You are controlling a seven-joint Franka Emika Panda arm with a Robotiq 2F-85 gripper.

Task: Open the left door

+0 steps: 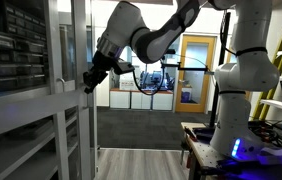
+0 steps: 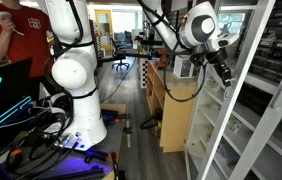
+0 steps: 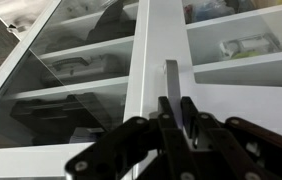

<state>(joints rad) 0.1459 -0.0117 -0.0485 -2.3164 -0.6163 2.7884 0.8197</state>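
Note:
I'll pull the edge handle toward the robot base, then release.
The left door is a glass-paned leaf with a pale grey-white frame; shelves with stored items show behind the glass. A small edge handle stands on its vertical stile. In the wrist view my gripper is shut on this handle, with a black finger on each side of it. In both exterior views the gripper is at the edge of the door frame, at about mid height. I cannot tell how far the door is swung.
The matching right-hand glass leaf stands apart from the stile, with a gap between. An orange wood-framed glass door is far behind. The robot base stands on a cable-covered stand. A person in red and a wooden cabinet are nearby.

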